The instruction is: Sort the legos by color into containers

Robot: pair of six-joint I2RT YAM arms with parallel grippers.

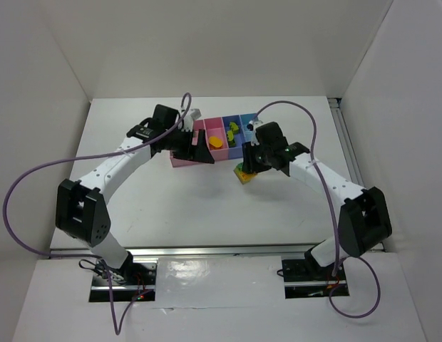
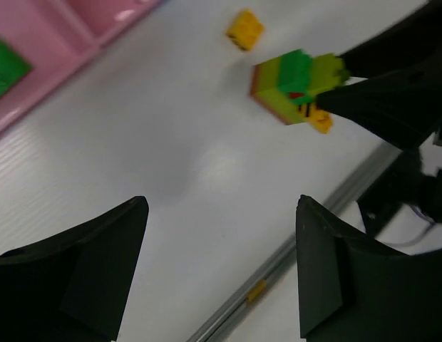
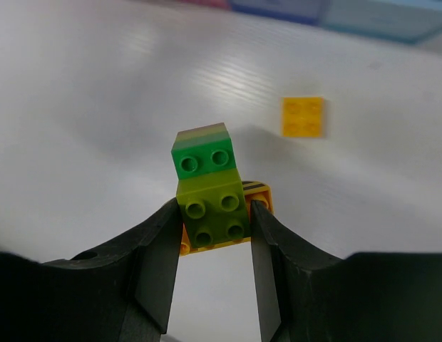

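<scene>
I need to move my right gripper up and outward over the purple-blue bin (image 1: pixel 237 134) (image 3: pixel 278 8) to release the lime green brick, because that bin holds bricks of its color.
My right gripper (image 3: pixel 215 214) is shut on a small lego stack (image 3: pixel 209 206): a lime green brick and a dark green brick on an orange-yellow one. In the top view the stack (image 1: pixel 244 174) is low over the table, just in front of the bins (image 1: pixel 184 161), under my right gripper (image 1: pixel 248 168). A loose orange-yellow brick (image 3: pixel 303 116) lies on the table beyond the stack. My left gripper (image 2: pixel 221 263) is open and empty; in the top view it (image 1: pixel 198 154) hovers by the pink bins. The stack (image 2: pixel 296 85) shows ahead of it.
The second pink bin holds an orange-yellow brick (image 1: pixel 216 142); the purple-blue bin holds lime green bricks (image 1: pixel 233 130). A pink bin (image 2: pixel 43 53) with a green brick (image 2: pixel 3 68) is at the left wrist view's top left. White walls enclose the table; a metal rail (image 2: pixel 278 260) runs along its edge.
</scene>
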